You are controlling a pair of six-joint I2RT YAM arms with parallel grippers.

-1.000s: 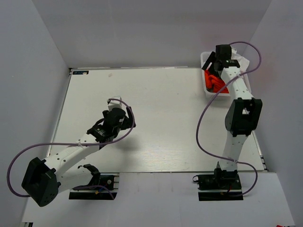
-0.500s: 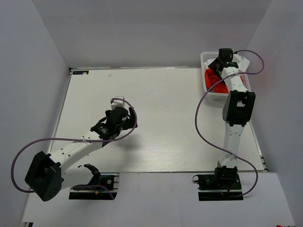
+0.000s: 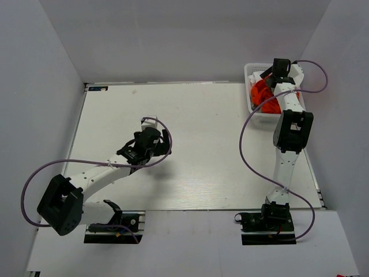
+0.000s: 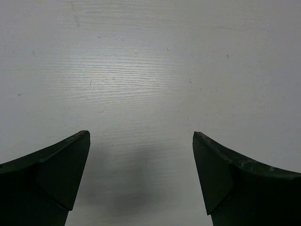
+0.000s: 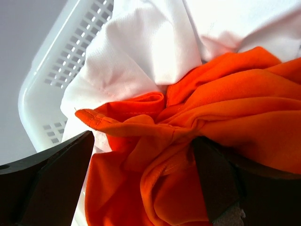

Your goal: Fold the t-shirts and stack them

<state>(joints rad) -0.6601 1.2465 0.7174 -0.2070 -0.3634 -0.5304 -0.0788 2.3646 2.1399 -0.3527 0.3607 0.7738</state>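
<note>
The right gripper sinks further down into the basket (image 3: 249,70) next and closes on the t-shirt's bunched orange folds, which already lie between its wide-open fingers.
The orange-red t-shirt (image 5: 197,150) lies crumpled in the white lattice basket (image 5: 51,75), on top of the crumpled white t-shirt (image 5: 141,52). In the top view the orange-red t-shirt (image 3: 260,93) shows in the basket (image 3: 249,70) at the far right. My right gripper (image 5: 141,141) is open, its jaws wide apart and pushed down into the orange cloth, with folds bunched between them. My left gripper (image 4: 141,136) is open and empty, low over the bare white table (image 4: 141,56); in the top view the left gripper (image 3: 164,141) is left of the table's middle.
The basket stands at the table's far right corner, close to the right wall. The purple cables loop beside both arms. The white tabletop (image 3: 202,127) lies between the two arms.
My right arm has reached farther back and down into the basket onto the orange-red t-shirt. My left arm has stretched forward and to the right over the table.
</note>
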